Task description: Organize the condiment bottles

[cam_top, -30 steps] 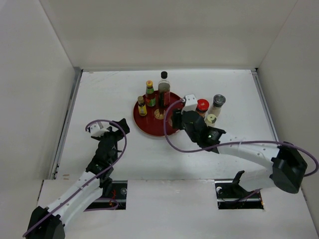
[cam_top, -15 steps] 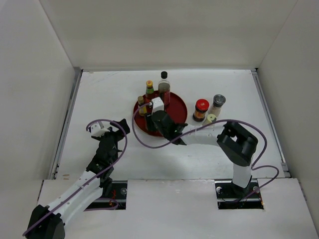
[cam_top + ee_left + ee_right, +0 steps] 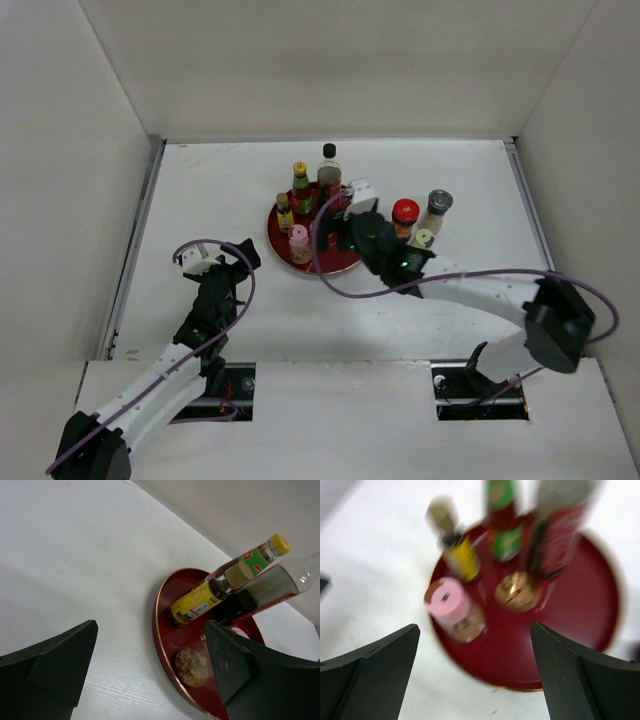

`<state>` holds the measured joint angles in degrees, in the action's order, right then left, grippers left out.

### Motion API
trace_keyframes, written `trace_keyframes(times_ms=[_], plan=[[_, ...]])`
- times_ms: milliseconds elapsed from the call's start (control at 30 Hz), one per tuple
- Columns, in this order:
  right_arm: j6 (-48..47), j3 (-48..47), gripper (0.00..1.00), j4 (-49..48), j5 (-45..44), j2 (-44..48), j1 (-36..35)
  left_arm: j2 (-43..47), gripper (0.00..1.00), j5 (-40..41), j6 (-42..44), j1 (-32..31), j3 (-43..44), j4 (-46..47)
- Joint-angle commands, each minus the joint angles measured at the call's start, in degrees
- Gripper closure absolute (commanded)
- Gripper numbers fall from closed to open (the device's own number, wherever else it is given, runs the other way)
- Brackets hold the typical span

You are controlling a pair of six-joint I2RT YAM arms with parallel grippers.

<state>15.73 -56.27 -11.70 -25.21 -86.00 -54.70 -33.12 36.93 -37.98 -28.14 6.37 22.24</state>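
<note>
I should next move my right gripper off the tray [image 3: 350, 255] and down around the bottle's red cap, because that bottle stands to the gripper's right in the top view.
A round red tray [image 3: 350, 255] holds a black-capped tall bottle [image 3: 329, 178], a yellow-capped green bottle [image 3: 300, 186], a small yellow-labelled bottle [image 3: 285, 213] and a pink-capped jar [image 3: 299, 243]. To the tray's right on the table stand the red-capped [image 3: 404, 218], grey-capped [image 3: 436, 209] and cream-capped [image 3: 423, 240] bottles. My right gripper [image 3: 338, 232] hangs open over the tray, a little right of the pink jar [image 3: 451, 607], holding nothing. Just left of the tray, my left gripper [image 3: 243, 252] is open and empty, looking at the tray's rim [image 3: 159, 630] and the jar [image 3: 192, 666].
Grey walls close the white table on the left, back and right. A purple cable loops from each arm. The right arm's forearm stretches across the table in front of the three loose bottles.
My right gripper swung over the tray's left part, opened and left the pink-capped jar standing there, then drew back to the right. The left arm has stayed still.
</note>
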Motion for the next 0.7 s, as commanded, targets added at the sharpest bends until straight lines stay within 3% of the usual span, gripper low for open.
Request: trace_keyframes(times_ms=[0, 133, 267, 667], plan=[[0.4, 4.1, 0.01, 0.4, -5.3, 8.0, 8.7, 0.9, 0.11, -0.3, -0.5, -0.2, -0.1, 2.9], [0.5, 5.6, 0.0, 5.1, -12.0, 10.2, 17.2, 0.4, 0.11, -0.6, -0.5, 0.0, -0.1, 2.9], [0.6, 4.2, 0.0, 7.7, -12.2, 6.6, 22.4, 1.0, 0.11, -0.3, -0.5, -0.5, -0.2, 3.0], [1.9, -0.3, 0.0, 8.5, -5.6, -3.2, 26.3, -0.7, 0.11, -0.8, -0.5, -0.2, 0.1, 3.2]])
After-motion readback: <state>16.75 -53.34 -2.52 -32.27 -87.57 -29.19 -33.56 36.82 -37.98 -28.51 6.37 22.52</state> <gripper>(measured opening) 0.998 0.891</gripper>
